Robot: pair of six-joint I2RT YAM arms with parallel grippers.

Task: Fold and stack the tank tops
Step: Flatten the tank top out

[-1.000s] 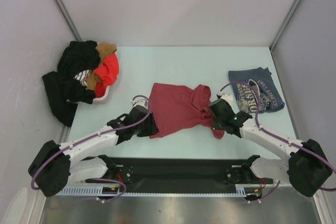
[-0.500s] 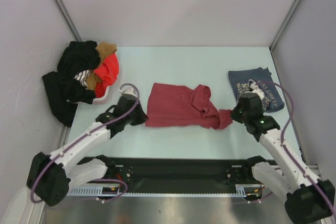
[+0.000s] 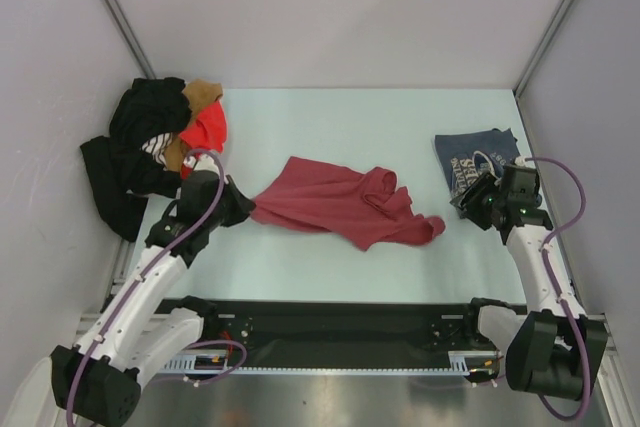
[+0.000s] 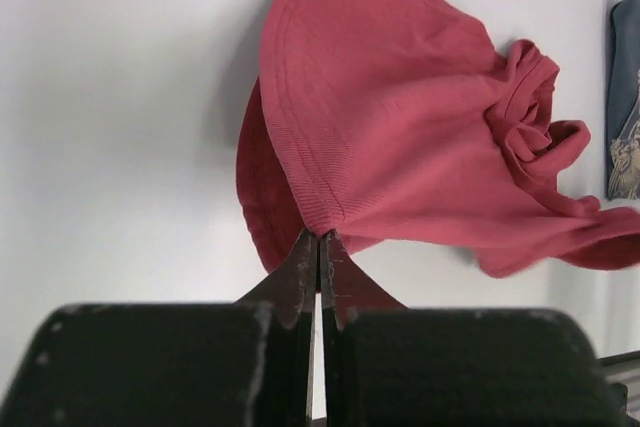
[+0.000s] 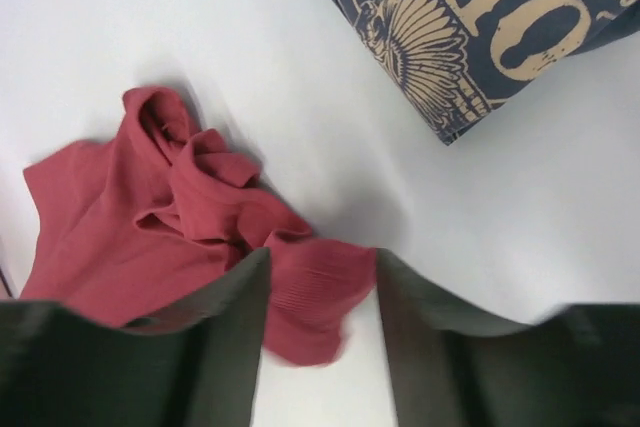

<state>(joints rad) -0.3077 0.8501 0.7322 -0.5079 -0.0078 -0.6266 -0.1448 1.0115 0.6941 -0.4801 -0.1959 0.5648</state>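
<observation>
The maroon tank top's near point sticks out free below and to the left in the top view, so my right gripper will next move that way and down around it.
The maroon tank top (image 3: pixel 335 202) lies rumpled mid-table, its bunched end toward the right. My left gripper (image 3: pixel 245 209) is shut on its left hem; in the left wrist view the closed tips (image 4: pixel 320 239) pinch that ribbed edge of the maroon top (image 4: pixel 400 117) slightly off the table. My right gripper (image 3: pixel 464 197) stands open just right of the top's loose corner. In the right wrist view that corner of the maroon top (image 5: pixel 315 297) sits blurred between the spread fingers (image 5: pixel 235 307), not pinched. The blue-grey printed tank top (image 3: pixel 492 165) lies folded at the back right (image 5: pixel 480 17).
A heap of black, orange-red and tan clothes (image 3: pixel 160 142) sits at the table's back left corner, spilling over the edge. A black strip (image 3: pixel 340 322) runs along the near edge between the arm bases. Grey walls close in the left, back and right sides.
My left gripper closed on the maroon top's left hem and dragged it left and back. My right gripper opened, let the right corner go, and drew back toward the blue-grey top.
</observation>
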